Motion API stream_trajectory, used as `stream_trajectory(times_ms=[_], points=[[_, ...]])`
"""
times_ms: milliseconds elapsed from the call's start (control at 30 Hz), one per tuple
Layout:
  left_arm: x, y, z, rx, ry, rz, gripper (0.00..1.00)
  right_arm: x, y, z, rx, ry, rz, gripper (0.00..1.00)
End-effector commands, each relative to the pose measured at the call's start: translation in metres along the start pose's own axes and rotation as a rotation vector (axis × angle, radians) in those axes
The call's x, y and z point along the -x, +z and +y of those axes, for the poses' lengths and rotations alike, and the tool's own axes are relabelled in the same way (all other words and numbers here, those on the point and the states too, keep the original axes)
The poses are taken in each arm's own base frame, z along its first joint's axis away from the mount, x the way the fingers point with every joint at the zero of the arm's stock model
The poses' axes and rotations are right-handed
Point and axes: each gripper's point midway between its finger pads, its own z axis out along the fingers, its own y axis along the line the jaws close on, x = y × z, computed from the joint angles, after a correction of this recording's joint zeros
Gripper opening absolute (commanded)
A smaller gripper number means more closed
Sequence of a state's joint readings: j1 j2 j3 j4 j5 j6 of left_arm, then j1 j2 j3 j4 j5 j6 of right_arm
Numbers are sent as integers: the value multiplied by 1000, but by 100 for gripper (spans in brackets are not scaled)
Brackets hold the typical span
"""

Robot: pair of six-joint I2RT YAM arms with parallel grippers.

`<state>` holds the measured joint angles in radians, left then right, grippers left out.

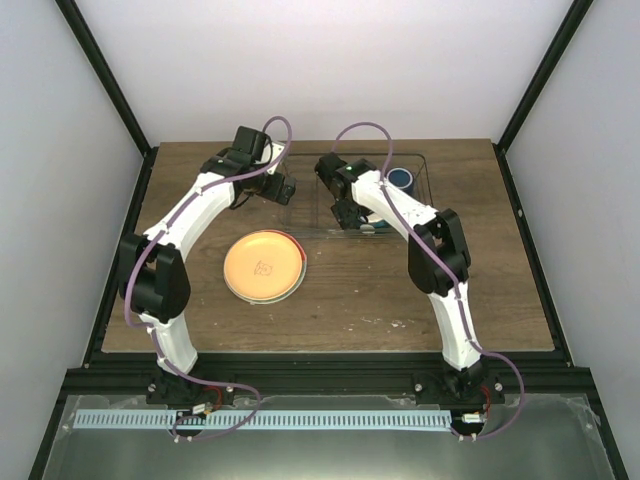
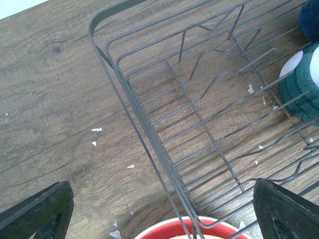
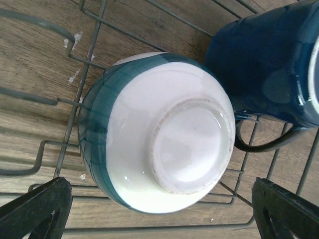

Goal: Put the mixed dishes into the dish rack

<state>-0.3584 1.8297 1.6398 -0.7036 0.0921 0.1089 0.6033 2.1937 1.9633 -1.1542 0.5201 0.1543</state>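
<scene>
I need to move my left gripper back, down and to the left in the top view next, onto the orange-yellow plate's rim, because that plate is still outside the rack (image 1: 320, 232).
The grey wire dish rack (image 1: 320, 232) stands at the back centre of the table. A small cream-white bowl with a teal band (image 3: 159, 134) lies upside down in it, next to a dark blue mug (image 3: 264, 59). Both also show in the left wrist view, the bowl (image 2: 301, 84) and the mug (image 2: 310, 20). My right gripper (image 3: 159, 214) is open just above the bowl, holding nothing. My left gripper (image 2: 159, 219) is open and empty over the rack's left wall (image 2: 149, 134). An orange-yellow plate (image 1: 262, 262) lies flat on the table in front of the rack. A red rim (image 2: 169, 230) rings it; I cannot tell whether that is a second plate underneath.
The rack's left half holds only upright wire dividers (image 2: 219, 55). Small white flecks (image 2: 95, 130) lie on the wood table (image 1: 480, 290). Black frame posts and white walls close in the sides and back.
</scene>
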Motion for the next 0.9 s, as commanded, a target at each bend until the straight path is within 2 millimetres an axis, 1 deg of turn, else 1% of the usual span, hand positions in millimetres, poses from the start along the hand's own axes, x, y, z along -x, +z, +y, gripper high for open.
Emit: stream_trajectory(times_ms=[0, 67, 167, 233, 333, 367, 433, 500, 600, 700, 800, 867], points=[[9, -2, 1, -7, 9, -13, 100, 8, -31, -10, 14, 22, -55, 100], [8, -2, 5, 19, -1, -5, 100, 23, -45, -16, 80, 75, -100, 100], [1, -1, 22, 106, -25, 49, 100, 47, -72, -26, 205, 150, -201, 100], [-10, -2, 36, 154, -74, 106, 100, 56, -88, -31, 292, 181, -253, 100], [-34, -8, 51, 182, -186, 181, 100, 63, -105, -49, 362, 238, -308, 100], [-42, -11, 56, 202, -212, 203, 100, 64, -107, -56, 370, 257, -315, 100], [-62, -18, 63, 251, -235, 249, 100, 63, -109, -69, 375, 285, -322, 100], [-80, -25, 67, 294, -255, 298, 100, 59, -104, -82, 366, 310, -309, 100], [-103, -37, 65, 306, -293, 355, 100, 54, -94, -98, 353, 345, -289, 100], [-125, -47, 59, 307, -319, 419, 100, 56, -91, -109, 347, 367, -295, 100], [-146, -55, 52, 295, -345, 479, 100, 56, -85, -113, 343, 371, -290, 100], [-155, -61, 46, 275, -368, 502, 100, 58, -83, -116, 339, 372, -290, 100]])
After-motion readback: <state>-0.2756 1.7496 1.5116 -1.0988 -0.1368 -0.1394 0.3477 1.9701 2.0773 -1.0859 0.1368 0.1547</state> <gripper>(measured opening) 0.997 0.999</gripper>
